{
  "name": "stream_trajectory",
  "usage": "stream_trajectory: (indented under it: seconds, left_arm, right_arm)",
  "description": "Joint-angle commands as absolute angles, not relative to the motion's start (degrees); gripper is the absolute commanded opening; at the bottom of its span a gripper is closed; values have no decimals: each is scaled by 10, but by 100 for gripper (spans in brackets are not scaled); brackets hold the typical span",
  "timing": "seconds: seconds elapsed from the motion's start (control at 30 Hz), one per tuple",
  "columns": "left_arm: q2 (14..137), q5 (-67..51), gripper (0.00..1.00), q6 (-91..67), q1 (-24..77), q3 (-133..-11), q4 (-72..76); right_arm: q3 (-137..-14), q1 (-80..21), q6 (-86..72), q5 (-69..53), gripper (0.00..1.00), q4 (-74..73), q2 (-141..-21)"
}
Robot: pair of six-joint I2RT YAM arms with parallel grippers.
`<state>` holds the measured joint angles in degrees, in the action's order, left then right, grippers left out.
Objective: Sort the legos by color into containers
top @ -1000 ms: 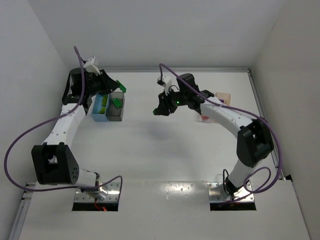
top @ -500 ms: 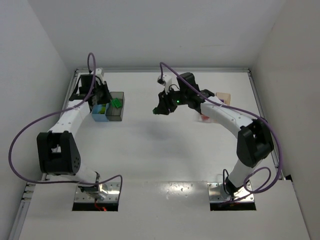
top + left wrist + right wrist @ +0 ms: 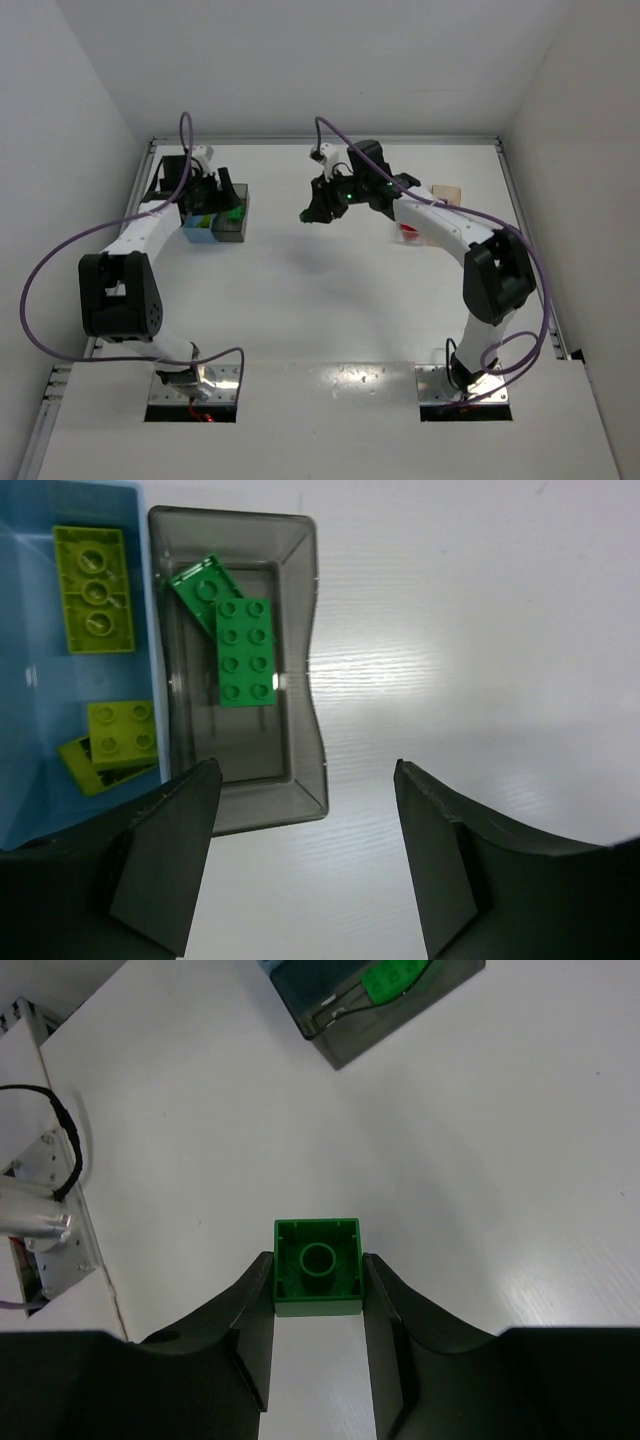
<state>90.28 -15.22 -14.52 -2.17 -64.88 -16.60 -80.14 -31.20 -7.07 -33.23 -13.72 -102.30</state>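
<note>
Green legos lie inside the dark grey container, so I will move my right gripper to the left in the top view, over that container, and let go of the small green lego.
My left gripper (image 3: 305,780) (image 3: 218,193) hangs open and empty over the back part of the dark grey container (image 3: 300,670) (image 3: 232,228). Two green legos (image 3: 245,650) lie inside that container. Beside it, the light blue container (image 3: 30,680) (image 3: 199,230) holds yellow-green legos (image 3: 95,590). My right gripper (image 3: 318,1290) (image 3: 313,213) is shut on a small square green lego (image 3: 318,1265), its hollow underside facing the camera, above bare table right of the grey container (image 3: 400,1010). At the right stand a tan container (image 3: 447,191) and a clear container (image 3: 410,235) with red inside.
A metal mounting plate with a black cable (image 3: 45,1210) sits at the table's left edge in the right wrist view. White walls close the table at the back and both sides. Purple cables loop off both arms.
My left gripper swung over the grey container and opened; the green lego it held now lies in that container. My right gripper, still holding its green lego, shifted slightly back and left.
</note>
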Motion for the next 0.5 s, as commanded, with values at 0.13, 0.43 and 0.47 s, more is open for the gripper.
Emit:
stream_trajectory:
  seconds: [0.13, 0.43, 0.47]
  left_arm:
    - [710, -322, 77, -265, -125, -612, 15]
    - [693, -372, 80, -248, -256, -671, -119]
    - [693, -377, 80, -248, -266, -671, -124]
  right_arm:
    - [-946, -343, -157, -349, 10, -58, -1121]
    - [-1149, -414, -242, -312, 10, 7, -1321]
    - [-1160, -414, -247, -305, 10, 13, -1338]
